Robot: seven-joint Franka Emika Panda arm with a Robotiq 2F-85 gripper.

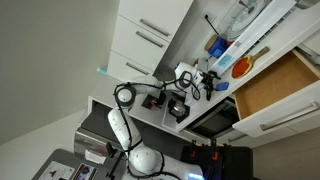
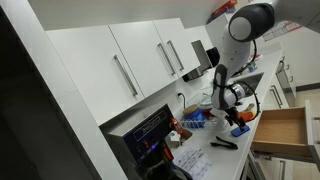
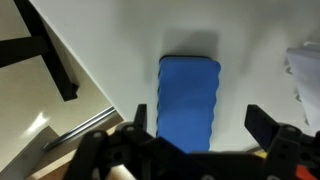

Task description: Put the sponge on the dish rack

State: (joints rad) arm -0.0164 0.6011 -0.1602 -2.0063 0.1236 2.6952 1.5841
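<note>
My gripper needs to go down around the sponge's middle (image 2: 240, 130) (image 3: 187, 110) and close on it. The blue sponge is just below my gripper, already between its open fingers.
In the wrist view a blue sponge (image 3: 190, 98) with wavy edges lies flat on the white counter. My gripper (image 3: 200, 125) is open just above it. The left finger is close beside the sponge's left edge and the right finger stands well off its right edge. The near end of the sponge is hidden under the gripper body. A black bar frame (image 3: 50, 55) at the upper left may be part of the dish rack; I cannot tell for sure. In both exterior views the gripper (image 1: 216, 83) (image 2: 232, 100) hangs low over the counter, and the blue sponge is in plain sight right by its fingers.
A wooden drawer (image 1: 275, 85) (image 2: 282, 130) stands open below the counter edge. Blue and orange items (image 1: 228, 55) (image 2: 238, 128) lie on the counter near the arm. White wall cabinets (image 2: 150, 60) hang above. Something white (image 3: 303, 68) lies to the sponge's right.
</note>
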